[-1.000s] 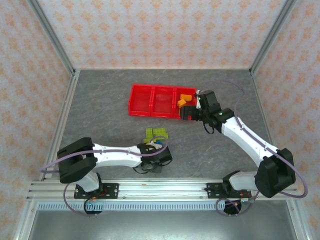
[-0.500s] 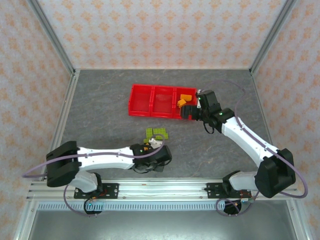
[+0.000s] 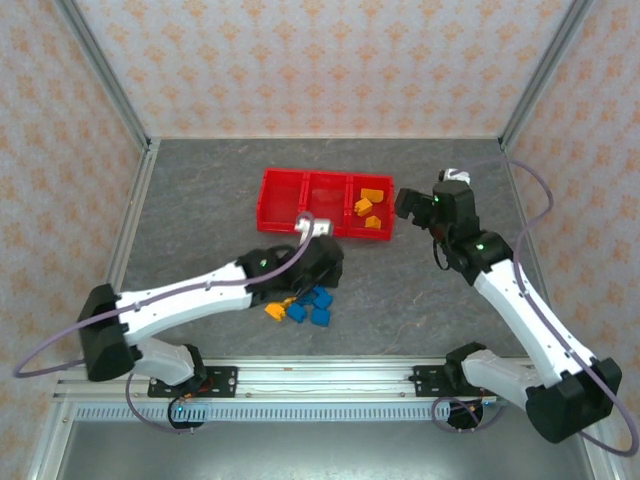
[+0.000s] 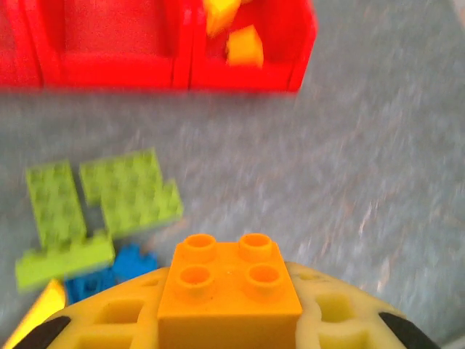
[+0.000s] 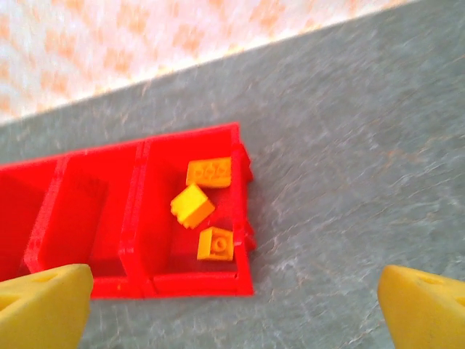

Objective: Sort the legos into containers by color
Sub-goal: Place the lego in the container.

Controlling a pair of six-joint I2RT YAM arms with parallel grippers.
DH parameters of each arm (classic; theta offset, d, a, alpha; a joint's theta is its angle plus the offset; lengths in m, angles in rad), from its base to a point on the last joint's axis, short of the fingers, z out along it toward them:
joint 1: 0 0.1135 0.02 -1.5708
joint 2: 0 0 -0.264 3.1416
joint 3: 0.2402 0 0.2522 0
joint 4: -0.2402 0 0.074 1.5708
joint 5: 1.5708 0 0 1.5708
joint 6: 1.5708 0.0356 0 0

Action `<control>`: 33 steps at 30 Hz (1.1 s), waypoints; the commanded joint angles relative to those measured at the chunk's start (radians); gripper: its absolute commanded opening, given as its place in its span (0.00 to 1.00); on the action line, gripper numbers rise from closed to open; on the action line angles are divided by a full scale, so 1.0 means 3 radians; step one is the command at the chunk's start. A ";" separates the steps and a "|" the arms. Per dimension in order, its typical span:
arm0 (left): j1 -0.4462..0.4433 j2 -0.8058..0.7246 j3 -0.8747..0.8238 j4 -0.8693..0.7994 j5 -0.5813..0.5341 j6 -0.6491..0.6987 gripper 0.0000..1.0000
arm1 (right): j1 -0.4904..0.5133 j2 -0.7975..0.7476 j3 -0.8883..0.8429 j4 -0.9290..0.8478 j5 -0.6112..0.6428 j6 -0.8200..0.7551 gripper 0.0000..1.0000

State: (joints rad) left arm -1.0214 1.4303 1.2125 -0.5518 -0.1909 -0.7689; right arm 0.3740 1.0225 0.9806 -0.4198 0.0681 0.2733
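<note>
I will move my left gripper outward over the tray's end section, which already holds orange bricks like mine, then lower it and let go of the orange brick.
The red tray lies at the table's middle back, and its right compartment holds three orange bricks. My left gripper is shut on an orange two-by-two brick, held above the table just in front of the tray. From above, the left gripper hangs near the tray's front wall. Below it lie lime green plates and a blue brick. Blue bricks and two orange bricks sit on the table. My right gripper is open and empty, right of the tray.
The tray's left and middle compartments look bare. Grey table surface stretches to the right of the loose bricks. Patterned walls and metal posts enclose the table.
My left arm has swung from the near table up toward the tray carrying the orange brick, uncovering the blue bricks. My right gripper has drawn back from the tray's right end.
</note>
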 commanded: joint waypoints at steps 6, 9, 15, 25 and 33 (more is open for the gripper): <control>0.0485 0.1341 0.1601 -0.0481 -0.0159 0.0979 0.02 | -0.0004 -0.0619 -0.0390 -0.0037 0.0217 0.0005 1.00; 0.0611 0.1867 0.2218 -0.0712 -0.0115 0.1087 0.02 | -0.0003 -0.0809 -0.0578 -0.0024 0.0338 0.0024 1.00; 0.0760 0.2552 0.2994 -0.0871 0.0042 0.0998 0.00 | -0.0004 -0.0988 -0.0831 0.0056 0.0183 0.0084 1.00; 0.0761 0.2691 0.2922 -0.0332 0.0085 0.0725 0.00 | -0.0004 -0.0964 -0.0809 0.0062 0.0242 0.0015 1.00; 0.0845 0.2912 0.3166 -0.0436 0.0270 0.0626 0.00 | -0.0003 -0.0964 -0.0798 0.0095 0.0280 -0.0017 1.00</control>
State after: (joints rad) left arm -0.7849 2.2639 2.1151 -0.6693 -0.1333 -0.5571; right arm 0.3740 0.7395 0.7368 -0.4171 0.1169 0.2836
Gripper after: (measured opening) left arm 0.295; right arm 0.999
